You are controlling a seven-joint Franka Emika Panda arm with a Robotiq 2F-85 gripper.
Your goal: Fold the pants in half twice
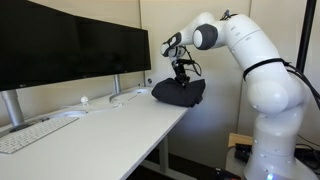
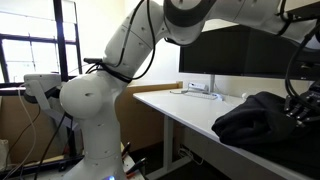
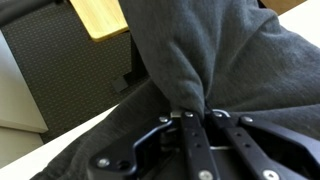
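Note:
My gripper lowers the pinched fold a little onto the bunched heap (image 1: 181, 90) (image 3: 198, 108) next and then opens, since the fold already hangs right over it.
The pants (image 1: 180, 92) are a bunched heap of black fabric at the far corner of the white desk (image 1: 110, 125). In an exterior view the pants (image 2: 255, 122) lie near the desk's edge. My gripper (image 1: 181, 76) stands right over the heap, pointing down into it. The wrist view fills with dark cloth, and a fold of the pants (image 3: 190, 70) runs up from between the fingers. There my gripper (image 3: 198, 114) is shut on that pinched fold, fingers nearly touching.
Two black monitors (image 1: 70, 45) stand along the back of the desk, with a white keyboard (image 1: 35, 132) in front. In an exterior view a monitor (image 2: 235, 55) stands behind the heap. A wooden surface (image 3: 100, 15) and grey carpet (image 3: 70, 75) show past the desk edge.

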